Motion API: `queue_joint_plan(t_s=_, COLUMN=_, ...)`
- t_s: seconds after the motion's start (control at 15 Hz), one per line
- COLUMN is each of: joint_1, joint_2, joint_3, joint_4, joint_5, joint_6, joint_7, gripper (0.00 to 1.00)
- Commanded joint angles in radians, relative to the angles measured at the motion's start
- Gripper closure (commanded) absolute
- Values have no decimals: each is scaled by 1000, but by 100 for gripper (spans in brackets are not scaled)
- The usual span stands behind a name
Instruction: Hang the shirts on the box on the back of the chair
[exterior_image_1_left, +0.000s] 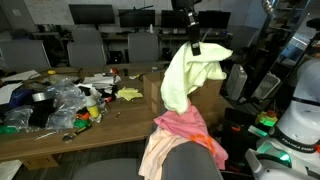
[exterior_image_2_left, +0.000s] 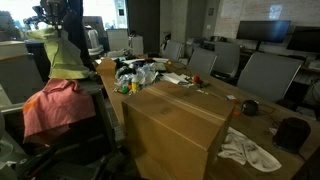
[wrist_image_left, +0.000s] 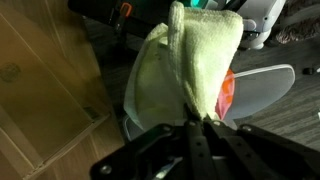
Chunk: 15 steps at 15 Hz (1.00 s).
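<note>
My gripper should next bring the pale yellow-green shirt (exterior_image_1_left: 186, 76) down over the pink shirt on the chair back and let go of its top, because the cloth still hangs above the chair back.
My gripper (exterior_image_1_left: 196, 47) is shut on a pale yellow-green shirt (exterior_image_1_left: 186, 76) and holds it in the air above the chair. The shirt also shows in an exterior view (exterior_image_2_left: 62, 55) and fills the wrist view (wrist_image_left: 190, 70), pinched between the jaws (wrist_image_left: 193, 122). A pink cloth (exterior_image_1_left: 186, 133) is draped over the back of the grey chair (exterior_image_1_left: 190, 163), directly below the hanging shirt; it shows too in an exterior view (exterior_image_2_left: 55, 108) and as a red sliver in the wrist view (wrist_image_left: 227, 92). The large cardboard box (exterior_image_2_left: 175, 125) stands beside the chair.
A wooden table (exterior_image_1_left: 60, 130) holds clutter of plastic bags and bottles (exterior_image_1_left: 55, 105). A white cloth (exterior_image_2_left: 250, 150) lies on the table beside the box near a dark cup (exterior_image_2_left: 292, 132). Office chairs (exterior_image_1_left: 88, 45) and monitors line the back. My own arm's base (exterior_image_1_left: 298, 125) stands nearby.
</note>
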Motion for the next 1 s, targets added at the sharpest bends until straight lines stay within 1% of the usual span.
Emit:
queue_joint_plan(t_s=0.0, joint_1=24, joint_2=-9, joint_3=23, joint_4=2, joint_5=2, joint_6=-26, joint_7=-53, gripper=99)
queue_joint_plan(t_s=0.4, joint_1=51, joint_2=-18, joint_3=51, joint_4=-35, joint_5=11, joint_6=24, joint_7=-71, gripper=99)
queue_joint_plan(t_s=0.67, joint_1=53, joint_2=-12, joint_3=51, joint_4=-67, joint_5=27, joint_6=45, joint_7=-71, gripper=99)
queue_joint_plan(t_s=0.93, joint_1=50, joint_2=9, joint_3=51, joint_4=-99, joint_5=31, joint_6=95, joint_7=-53, gripper=99)
